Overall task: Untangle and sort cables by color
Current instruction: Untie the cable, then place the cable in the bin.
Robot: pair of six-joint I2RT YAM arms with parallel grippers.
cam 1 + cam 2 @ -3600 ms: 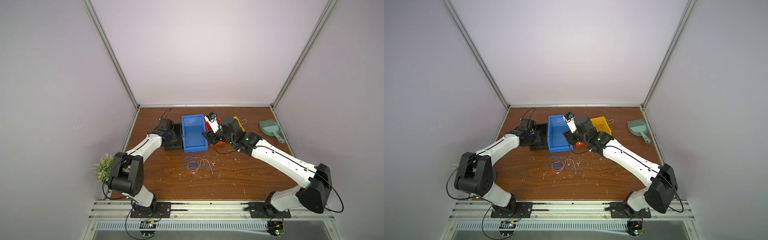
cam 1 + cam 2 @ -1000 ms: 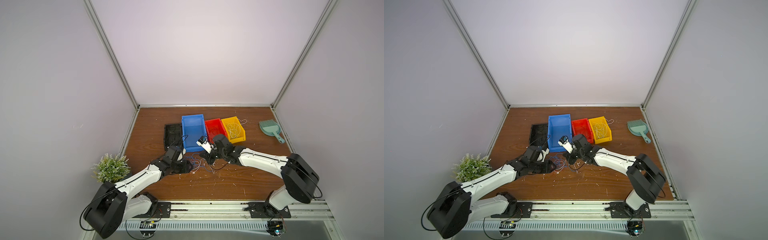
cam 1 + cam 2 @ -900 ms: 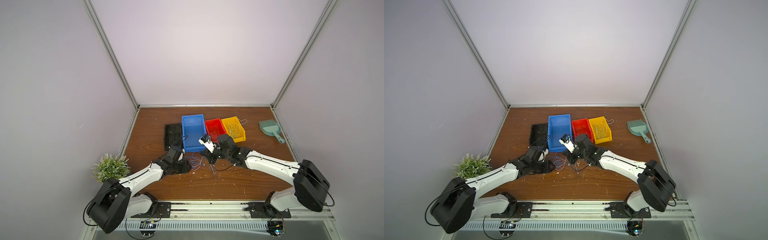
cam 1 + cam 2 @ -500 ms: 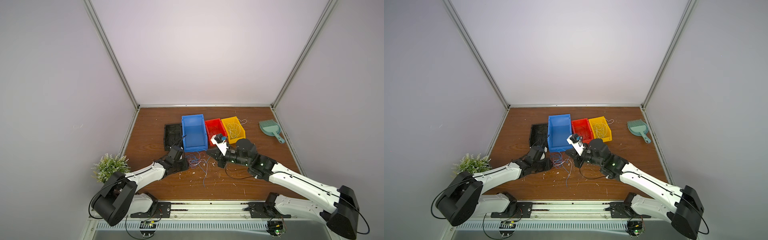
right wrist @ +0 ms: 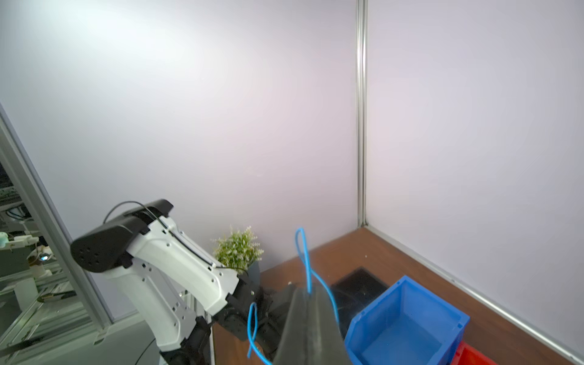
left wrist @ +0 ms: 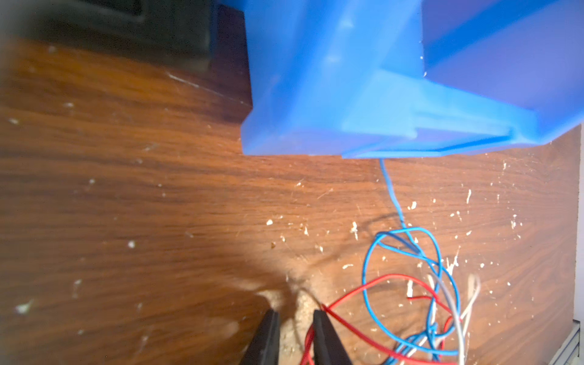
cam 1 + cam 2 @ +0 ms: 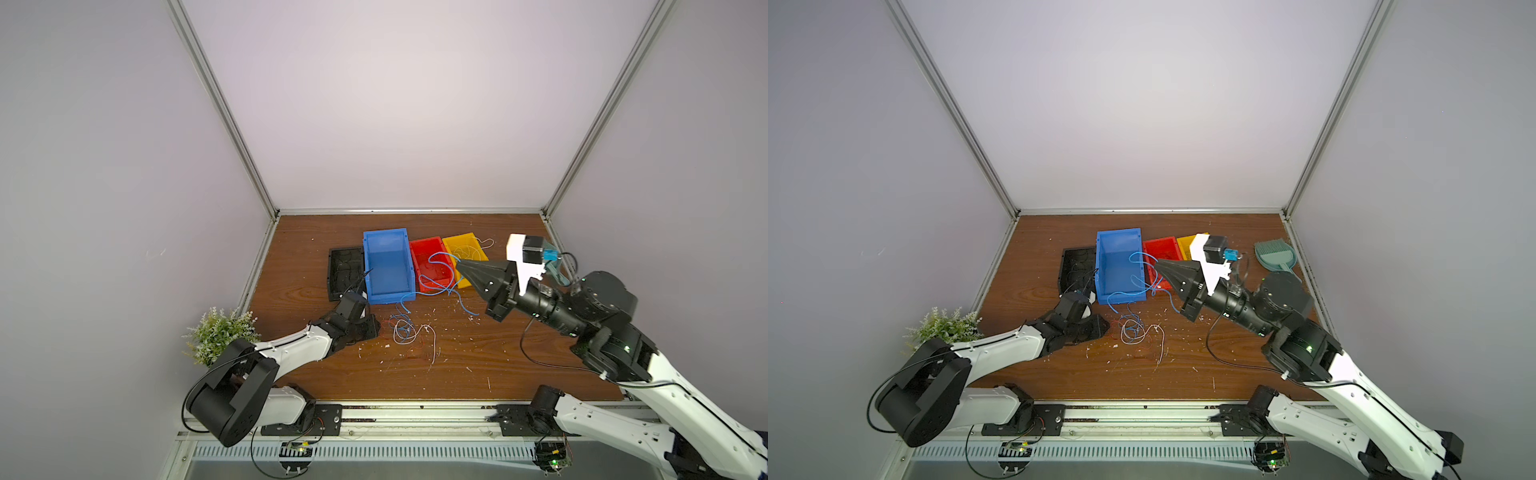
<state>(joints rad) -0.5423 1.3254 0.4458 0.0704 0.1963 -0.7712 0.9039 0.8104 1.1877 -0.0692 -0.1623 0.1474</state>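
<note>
My right gripper needs to move across and down next, past the red bin [image 7: 424, 243], to let go of the matching blue cable on the open bottom of the blue bin below it.
My right gripper [image 7: 459, 262] hangs raised above the bins, shut on a thin blue cable [image 5: 304, 252]. That cable loops down over the red bin [image 7: 424, 243] and the blue bin's front to the table. The remaining cables [image 7: 405, 332], blue, red and white, lie tangled on the wood in front of the blue bin [image 7: 384, 233]. My left gripper [image 7: 374, 328] rests low on the table just left of the tangle. In the left wrist view its jaws [image 6: 295, 316] stand a narrow gap apart, with a red strand running into the gap beside one finger.
A black tray [image 7: 345, 251] sits left of the blue bin, and a yellow bin [image 7: 457, 238] holding pale wire sits right of the red one. A green dustpan [image 7: 1275, 255] lies at the back right. A small plant [image 7: 218, 332] stands off the table's left edge. Debris flecks the wood.
My right gripper has lifted up and back to the right, drawing the blue cable out of the tangle. My left gripper has narrowed its jaws and moved down to the tangle.
</note>
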